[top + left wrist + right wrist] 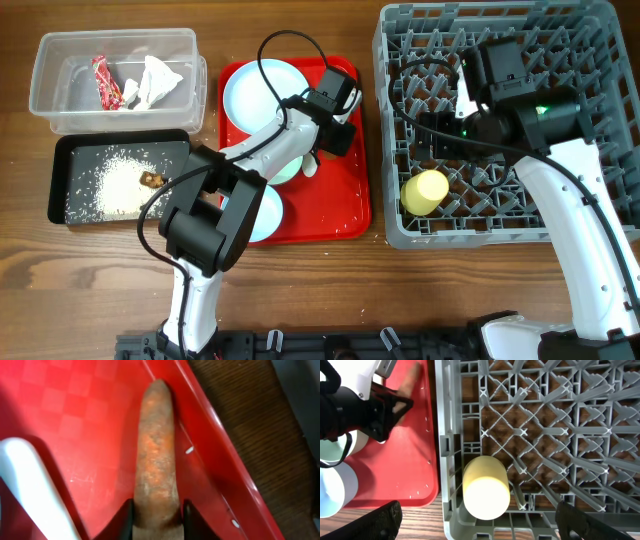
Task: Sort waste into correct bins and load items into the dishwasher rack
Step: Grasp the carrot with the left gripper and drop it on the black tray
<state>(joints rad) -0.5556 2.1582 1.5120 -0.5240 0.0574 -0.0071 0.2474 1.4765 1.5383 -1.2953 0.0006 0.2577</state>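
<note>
I will move my right gripper from the rack over the red tray next, and then down onto the middle pale bowl's spoon-side rim [299, 168] [352, 444].
My left gripper [338, 140] [157, 510] is shut on the brown carrot-like stick [156, 450], which lies along the right rim of the flat red tray [340, 210]. The white spoon [22, 485] lies just left of it. The plate [255, 90] and two bowls [268, 212] [287, 167] sit on the red tray. My right gripper [437, 135] [487, 522] is open and empty over the rack [600, 60], above the yellow cup [425, 192] [486, 487] lying inside it. The clear tub [60, 100] holds the red wrapper [105, 82] and tissue [155, 80]. The black tray [62, 160] holds rice [115, 185] and a brown scrap [150, 180].
Loose rice grains [189, 450] lie on the red tray's rim. The rack's left wall stands close to the red tray [415, 460], with a strip of wooden table [60, 280] in front. My left arm [260, 150] crosses over the bowls.
</note>
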